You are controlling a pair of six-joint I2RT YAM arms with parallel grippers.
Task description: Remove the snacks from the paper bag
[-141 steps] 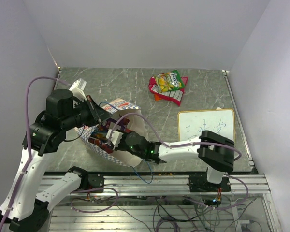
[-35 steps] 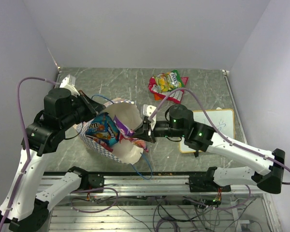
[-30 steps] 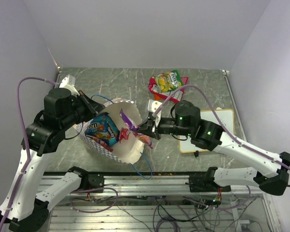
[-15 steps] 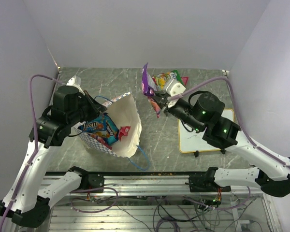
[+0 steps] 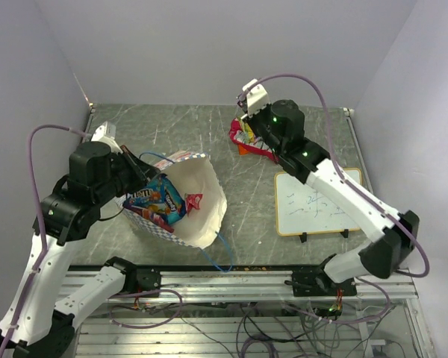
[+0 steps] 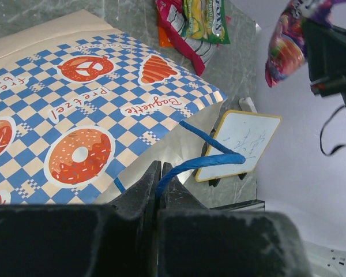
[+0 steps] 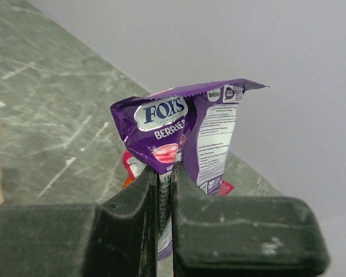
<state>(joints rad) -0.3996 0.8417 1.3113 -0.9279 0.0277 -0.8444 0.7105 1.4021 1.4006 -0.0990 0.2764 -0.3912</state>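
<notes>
The purple packet in my right gripper will next go down onto the pile of snacks already out of the bag below and be released.
The paper bag (image 5: 181, 224) lies on its side, mouth open toward the right; its checkered side (image 6: 75, 115) fills the left wrist view. Inside show a blue packet (image 5: 155, 198) and a small red one (image 5: 192, 201). My left gripper (image 5: 142, 170) is shut on the bag's blue string handle (image 6: 213, 160), pinched at the fingertips (image 6: 159, 170). My right gripper (image 7: 164, 173) is shut on a purple snack packet (image 7: 179, 127), held up in the air (image 6: 288, 40) over the far table. Below it lie red-and-white and green-yellow snacks (image 5: 248, 140).
A white framed writing board (image 5: 317, 200) stands on the table to the right of the bag. The snack pile (image 6: 196, 23) sits beyond the bag's far side. Grey walls close in the table on three sides.
My right gripper has pulled the purple packet out of the bag's mouth, lifted it and carried it to the far right, above the snack pile. The left gripper keeps hold of the handle.
</notes>
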